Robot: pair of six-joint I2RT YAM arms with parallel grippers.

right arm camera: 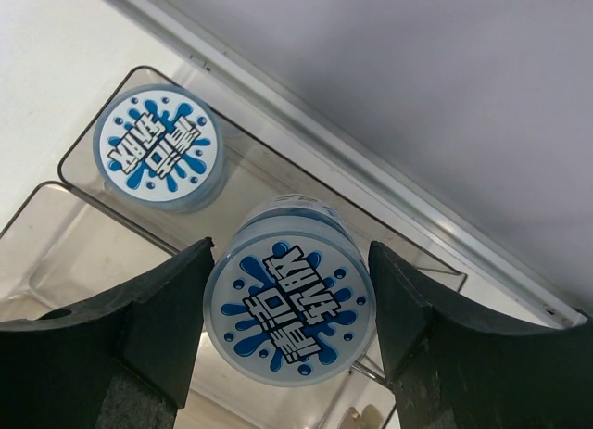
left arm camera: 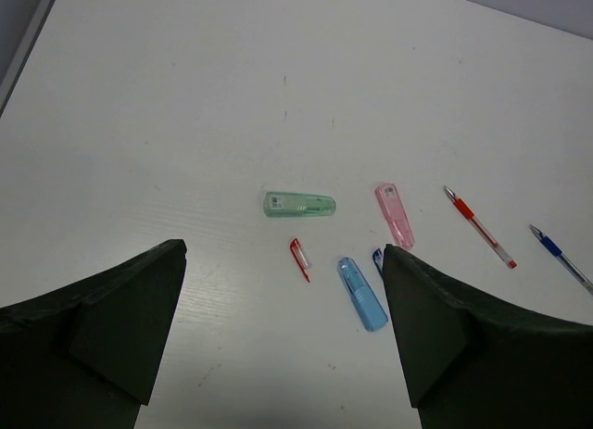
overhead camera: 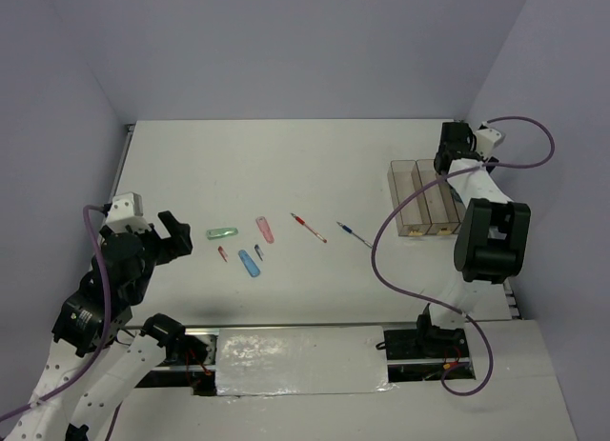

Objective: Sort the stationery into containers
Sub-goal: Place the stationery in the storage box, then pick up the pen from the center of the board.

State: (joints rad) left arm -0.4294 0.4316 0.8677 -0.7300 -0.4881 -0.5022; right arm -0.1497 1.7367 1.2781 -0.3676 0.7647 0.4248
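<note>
My right gripper will next ease down toward the bin's nearby side and release the tub, as the bin's empty bottom (right arm camera: 252, 181) beside the matching tub lies below on that side.
My right gripper (right arm camera: 291, 262) is shut on a round blue-and-white tub (right arm camera: 289, 303), held over the near half of the right-hand clear container. A second tub (right arm camera: 158, 147) lies inside one container (right arm camera: 264, 156). On the table lie a green piece (left arm camera: 298, 205), a pink piece (left arm camera: 394, 215), a blue piece (left arm camera: 361, 294), a red clip (left arm camera: 299, 258), a dark blue clip (left arm camera: 377, 258), a red pen (left arm camera: 479, 227) and a blue pen (left arm camera: 561, 258). My left gripper (left arm camera: 283, 253) hangs open above the table, short of these pieces, with nothing between its fingers.
The containers stand at the table's right side, close to the right wall. A raised table edge (right arm camera: 371, 183) runs just to the right of the containers. The right arm's purple cable (overhead camera: 381, 250) loops over the table near the blue pen (overhead camera: 354, 234).
</note>
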